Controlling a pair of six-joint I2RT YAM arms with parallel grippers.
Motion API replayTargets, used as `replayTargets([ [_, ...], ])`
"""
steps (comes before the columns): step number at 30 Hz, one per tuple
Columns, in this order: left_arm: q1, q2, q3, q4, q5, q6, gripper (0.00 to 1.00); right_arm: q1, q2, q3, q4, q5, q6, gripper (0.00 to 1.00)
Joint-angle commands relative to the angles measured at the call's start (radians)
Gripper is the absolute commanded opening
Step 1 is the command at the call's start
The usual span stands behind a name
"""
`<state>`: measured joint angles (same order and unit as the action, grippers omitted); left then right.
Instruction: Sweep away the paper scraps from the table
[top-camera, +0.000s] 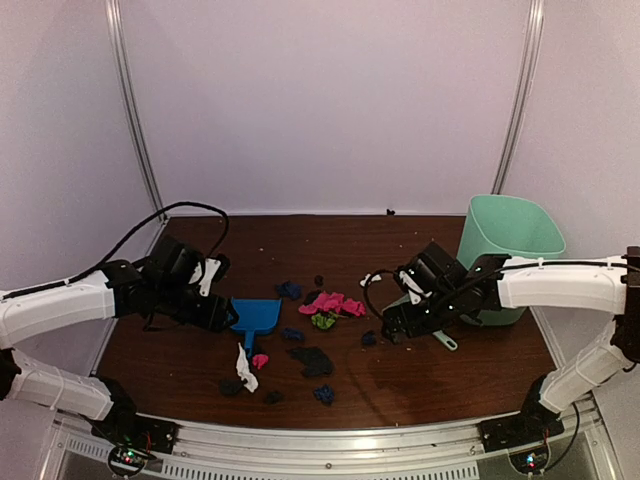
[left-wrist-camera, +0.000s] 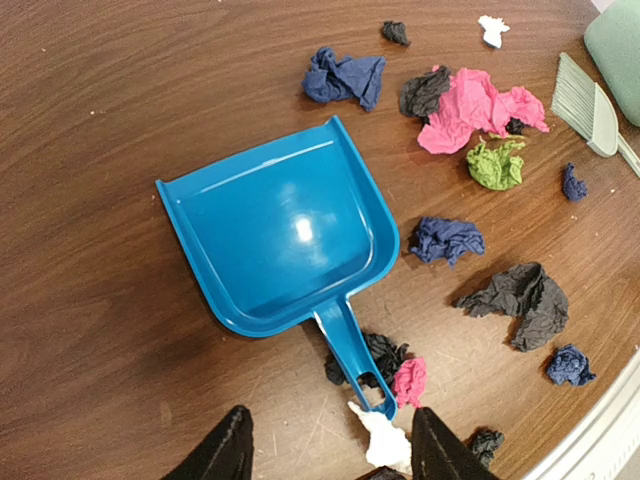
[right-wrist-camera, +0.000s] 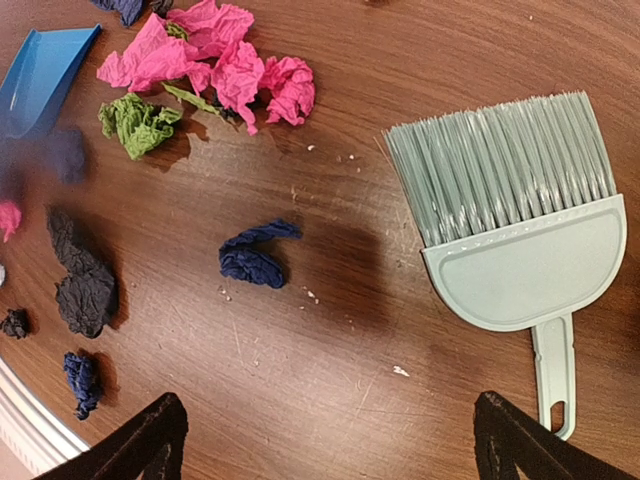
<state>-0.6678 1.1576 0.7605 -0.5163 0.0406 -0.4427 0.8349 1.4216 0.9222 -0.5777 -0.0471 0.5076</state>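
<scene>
Since the mint-green brush's handle lies to its right in the top view, I will move my right gripper that way and down around the brush handle's neck (top-camera: 437, 334) (right-wrist-camera: 551, 338).
Paper scraps lie across the middle of the table (top-camera: 430, 385): a pink cluster (top-camera: 333, 302) (left-wrist-camera: 475, 105) (right-wrist-camera: 215, 60), a green wad (left-wrist-camera: 496, 163) (right-wrist-camera: 138, 122), dark blue wads (right-wrist-camera: 253, 257) (left-wrist-camera: 446, 240), black wads (top-camera: 314, 360) (left-wrist-camera: 520, 300) and a white wad (left-wrist-camera: 385, 440). My left gripper (top-camera: 218, 312) (left-wrist-camera: 330, 450) is open and empty, just behind the handle of the blue dustpan (left-wrist-camera: 285, 235). My right gripper (top-camera: 395, 328) (right-wrist-camera: 330, 435) is open and empty, above bare wood between a dark blue wad and the mint-green brush (right-wrist-camera: 520, 220).
A mint-green bin (top-camera: 510, 245) stands at the back right, behind the right arm. The dustpan (top-camera: 258, 315) lies flat, mouth facing away from the left gripper, with black, pink and white wads at its handle end. A silver rail (top-camera: 330, 440) runs along the near edge.
</scene>
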Motion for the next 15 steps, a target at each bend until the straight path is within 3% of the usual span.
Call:
replayTargets([
  [1, -0.003, 0.008, -0.003, 0.036, -0.01, 0.01, 0.73, -0.008, -0.045, -0.027, 0.018, 0.015, 0.015, 1.0],
  [11, -0.003, 0.03, -0.001, 0.036, 0.003, 0.013, 0.73, -0.009, -0.068, -0.007, -0.01, 0.017, 0.005, 1.0],
  [15, -0.003, 0.03, -0.001, 0.035, 0.003, 0.012, 0.73, -0.038, -0.02, 0.046, -0.117, 0.093, -0.012, 1.0],
])
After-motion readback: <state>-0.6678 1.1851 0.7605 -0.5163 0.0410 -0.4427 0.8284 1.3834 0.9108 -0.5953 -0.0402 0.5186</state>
